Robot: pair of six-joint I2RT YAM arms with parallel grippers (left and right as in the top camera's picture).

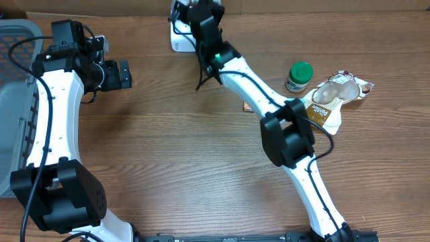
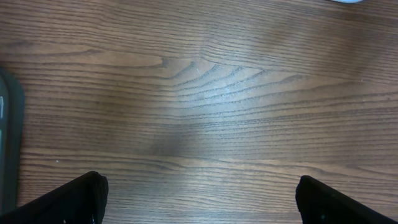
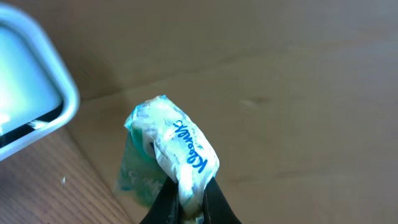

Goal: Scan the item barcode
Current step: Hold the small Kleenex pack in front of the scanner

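Note:
My right gripper should next swing back and down beside the jar and let go of the pack there. That spot is lower, to its right in the overhead view.
The item is a small white and green tissue pack (image 3: 177, 149) with blue lettering. My right gripper (image 3: 189, 208) is shut on its lower end and holds it up in front of a brown cardboard wall. The white scanner (image 3: 31, 93) is just to its left in the right wrist view. From overhead, the right gripper (image 1: 193, 9) is at the table's far edge above the scanner (image 1: 177, 39), and the arm hides the pack. My left gripper (image 1: 124, 74) is open over bare wood at the left, its fingers (image 2: 74, 199) wide apart and holding nothing.
A grey basket (image 1: 13, 81) stands at the left edge. At the right lie a green-lidded jar (image 1: 299, 75) and crumpled snack packets (image 1: 336, 94). A small orange item (image 1: 246, 106) shows under the right arm. A black cable hangs by the scanner.

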